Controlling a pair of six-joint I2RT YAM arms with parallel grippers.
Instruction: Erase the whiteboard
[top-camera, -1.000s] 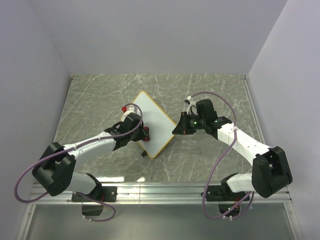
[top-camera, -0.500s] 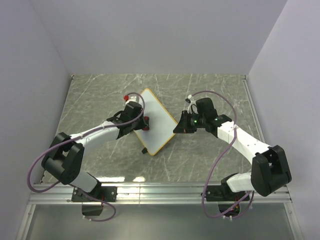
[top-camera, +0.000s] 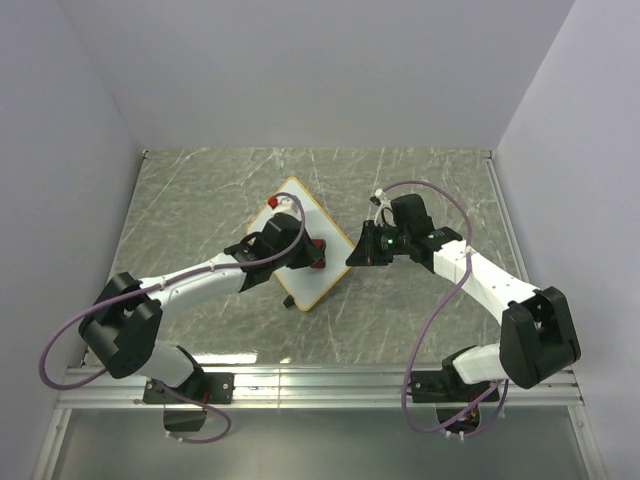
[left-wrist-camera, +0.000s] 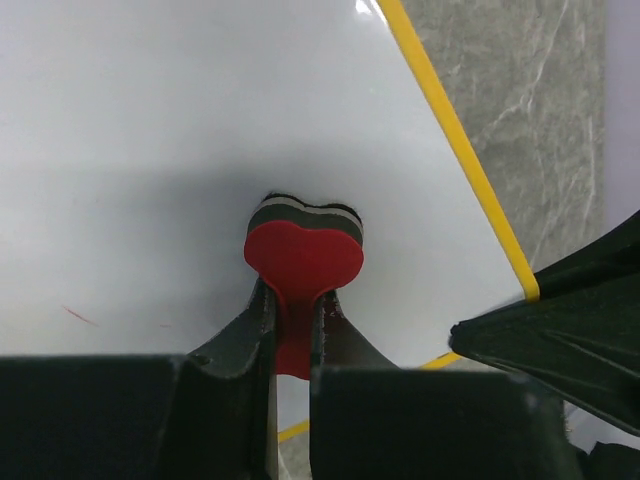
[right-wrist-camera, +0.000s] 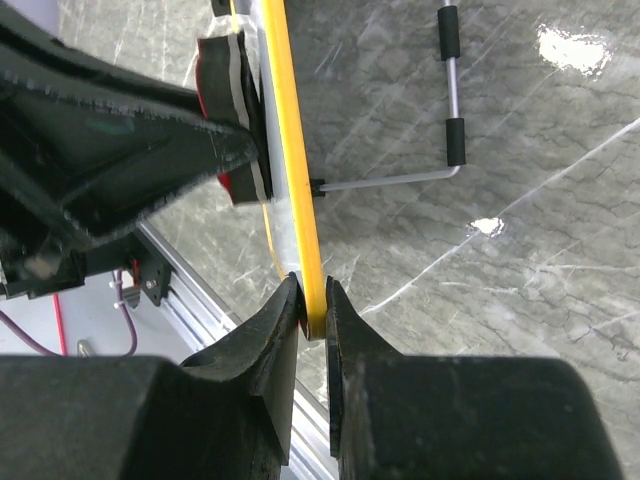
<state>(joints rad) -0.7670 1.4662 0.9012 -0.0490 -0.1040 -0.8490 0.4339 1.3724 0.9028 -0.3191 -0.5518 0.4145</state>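
Observation:
The bare tabletop lies left of my left gripper in the top view. My left gripper will next sweep across the whiteboard (top-camera: 318, 283) and down to release the eraser there.
The whiteboard (top-camera: 318, 283), white with a yellow frame, is held at a slant, turned like a diamond, over the grey marble table. My left gripper (top-camera: 312, 252) is shut on a red-and-black eraser (left-wrist-camera: 303, 255), which it presses flat on the white surface (left-wrist-camera: 200, 120) near the board's right corner. A faint red stroke (left-wrist-camera: 80, 316) shows to the eraser's left. My right gripper (top-camera: 353, 255) is shut on the board's yellow edge (right-wrist-camera: 300, 200) at that right corner, one finger on each face. The right wrist view also shows the eraser (right-wrist-camera: 235, 95) against the board.
A wire stand with two black feet (right-wrist-camera: 452, 100) sticks out from the board's back. One black foot (top-camera: 290, 302) shows at the board's near corner. An aluminium rail (top-camera: 320, 382) runs along the table's near edge; grey walls close in the left, right and far sides.
The left gripper has swept the eraser over the board, first toward the far side, then right toward the right corner. The right gripper has kept its hold on the board's edge.

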